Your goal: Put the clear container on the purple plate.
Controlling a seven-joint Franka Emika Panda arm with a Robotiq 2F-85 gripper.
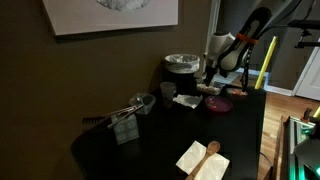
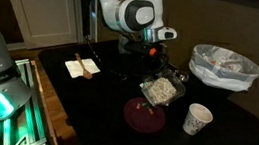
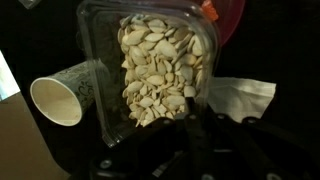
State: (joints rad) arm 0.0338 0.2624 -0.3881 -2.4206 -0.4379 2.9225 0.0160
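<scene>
The clear container (image 2: 161,89) still hangs tilted beside the plate. So next, my gripper moves it over the middle of the purple plate (image 2: 146,116) and lowers to release it.
The clear container (image 3: 150,70) is a see-through tub full of pale seeds. It fills the middle of the wrist view, with its near rim at my gripper (image 3: 190,122). The gripper looks shut on that rim, with one dark finger against the tub's wall. In an exterior view the clear container (image 2: 161,89) hangs tilted under the gripper (image 2: 157,68), just behind the purple plate (image 2: 146,116). In the wrist view the plate (image 3: 230,18) shows only as an edge beyond the tub. In an exterior view the plate (image 1: 218,103) lies just below the gripper (image 1: 210,78).
A paper cup (image 2: 197,119) stands beside the plate and also shows in the wrist view (image 3: 58,100). A round open bin lined with a whitish bag sits further back. A white napkin (image 3: 240,95) lies by the tub. A napkin with a wooden spoon (image 1: 203,160) and a metal tool (image 1: 125,115) lie apart.
</scene>
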